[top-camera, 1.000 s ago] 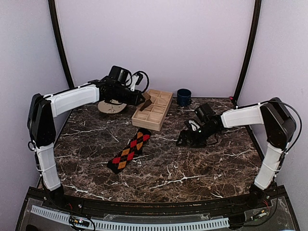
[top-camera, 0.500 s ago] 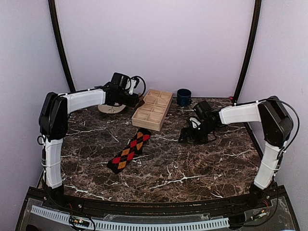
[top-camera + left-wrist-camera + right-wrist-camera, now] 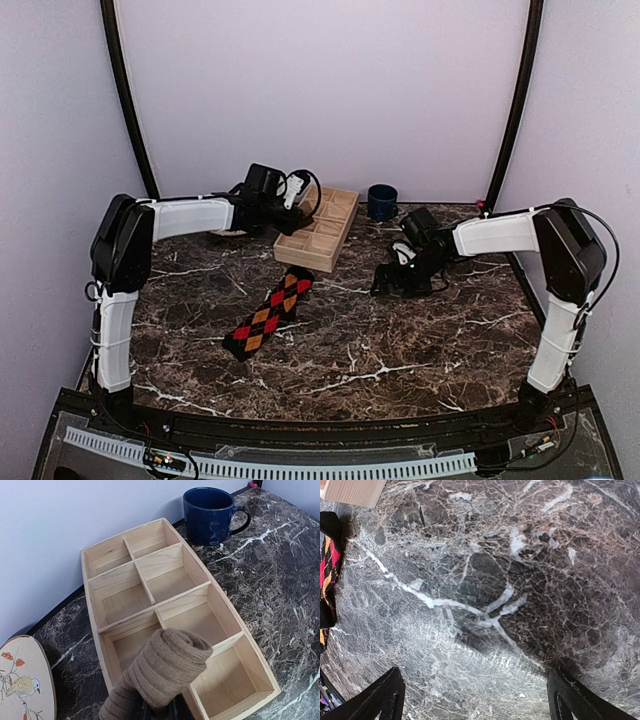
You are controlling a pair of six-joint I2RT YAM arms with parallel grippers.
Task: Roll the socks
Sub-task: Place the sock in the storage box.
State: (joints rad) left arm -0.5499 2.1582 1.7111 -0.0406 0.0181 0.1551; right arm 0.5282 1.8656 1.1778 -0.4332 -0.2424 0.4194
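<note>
Next, my left gripper lowers the tan roll into the tray's near section on the disc's side [image 3: 294,241] and releases it, since that section lies below the gripper.
The tan sock [image 3: 165,667] is rolled into a tight cylinder, and my left gripper [image 3: 293,217] is shut on it. Its fingers are hidden under the roll in the left wrist view. The roll hangs over the near-left compartments of the wooden tray [image 3: 88,587], at the tray's left side [image 3: 303,257] in the top view. The black argyle sock [image 3: 268,313] lies flat and unrolled on the marble at centre-left, and its edge shows in the right wrist view [image 3: 327,575]. My right gripper [image 3: 386,284] stands open low over bare marble [image 3: 477,695], with nothing between its fingers.
A blue mug [image 3: 381,201] stands right of the tray, close to its far end [image 3: 210,515]. A round wooden disc with a bird picture [image 3: 20,680] lies left of the tray. Walls close in the back and both sides.
My left arm has swung right from over the round disc to the tray, carrying the rolled tan sock. The right gripper has shifted only slightly and stays open.
</note>
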